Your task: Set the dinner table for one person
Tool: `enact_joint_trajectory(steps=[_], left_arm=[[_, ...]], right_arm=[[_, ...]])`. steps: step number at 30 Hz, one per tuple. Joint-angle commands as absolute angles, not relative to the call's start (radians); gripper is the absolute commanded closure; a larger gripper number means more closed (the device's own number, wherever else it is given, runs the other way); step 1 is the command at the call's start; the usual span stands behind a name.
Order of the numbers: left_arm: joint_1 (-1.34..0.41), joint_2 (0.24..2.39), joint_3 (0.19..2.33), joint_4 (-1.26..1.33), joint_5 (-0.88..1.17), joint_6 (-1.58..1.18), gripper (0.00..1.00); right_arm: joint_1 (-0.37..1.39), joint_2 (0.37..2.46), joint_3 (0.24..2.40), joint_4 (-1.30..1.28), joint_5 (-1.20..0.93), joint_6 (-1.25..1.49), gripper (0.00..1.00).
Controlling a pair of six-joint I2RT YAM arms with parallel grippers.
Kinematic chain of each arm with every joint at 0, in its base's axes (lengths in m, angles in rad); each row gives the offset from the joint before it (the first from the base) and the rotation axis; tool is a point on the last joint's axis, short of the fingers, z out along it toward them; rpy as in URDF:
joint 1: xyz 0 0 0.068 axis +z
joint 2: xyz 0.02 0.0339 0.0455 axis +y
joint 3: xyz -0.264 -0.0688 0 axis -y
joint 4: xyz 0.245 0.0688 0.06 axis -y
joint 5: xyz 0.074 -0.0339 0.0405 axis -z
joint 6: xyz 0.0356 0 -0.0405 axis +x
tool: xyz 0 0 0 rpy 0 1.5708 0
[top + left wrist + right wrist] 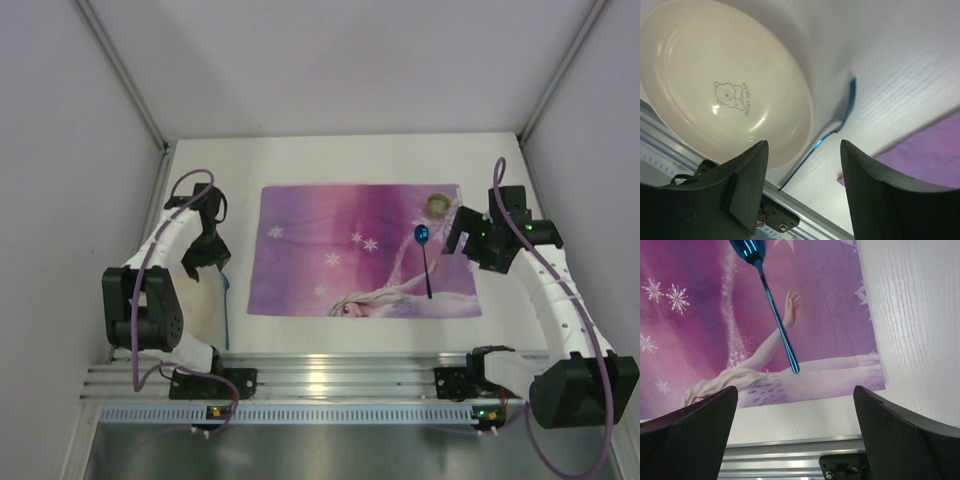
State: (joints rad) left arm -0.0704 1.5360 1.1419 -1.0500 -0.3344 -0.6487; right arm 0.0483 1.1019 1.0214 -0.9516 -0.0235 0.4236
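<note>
Next, my left gripper moves down to the plate's rim near the blue utensil and closes there, since the plate still lies off the placemat (340,250).
The white dinner table (350,160) carries a purple princess placemat (340,250). A blue spoon (426,258) lies on the mat's right part, and it also shows in the right wrist view (774,315). A small round cup (438,205) stands at the mat's far right corner. A cream plate (203,300) with a bear print (725,85) lies left of the mat. A blue utensil (839,120) lies along the plate's right rim. My left gripper (205,255) is open and empty above the plate's far edge. My right gripper (466,235) is open and empty just right of the spoon.
The ribbed aluminium rail (320,380) runs along the near edge with both arm bases on it. Grey enclosure walls stand at the left, right and back. Bare white tabletop (910,315) lies right of the placemat (705,315).
</note>
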Motion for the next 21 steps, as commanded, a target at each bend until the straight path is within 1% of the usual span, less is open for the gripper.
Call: enact_joint_trajectory(steps=[1,7,11,18,21], left_arm=[[-0.012,1.549,1.131,-1.058,-0.362,-0.595,0.35],[-0.008,1.615,1.1,-1.005,-0.371,-0.586,0.35],[-0.008,1.664,1.083,-0.96,-0.36,-0.583,0.37],[0.021,1.739,1.077,-0.934,-0.397,-0.581,0.51],[0.023,1.773,1.072,-0.91,-0.406,-0.568,0.62]], right_arm=[[0.075,1.118,1.078,-0.905,-0.037,0.43,0.0],[0.077,1.111,1.083,-0.923,-0.023,0.414,0.0],[0.077,1.098,1.078,-0.936,-0.005,0.397,0.0],[0.077,1.094,1.077,-0.951,0.021,0.385,0.0],[0.077,1.094,1.077,-0.953,0.029,0.38,0.0]])
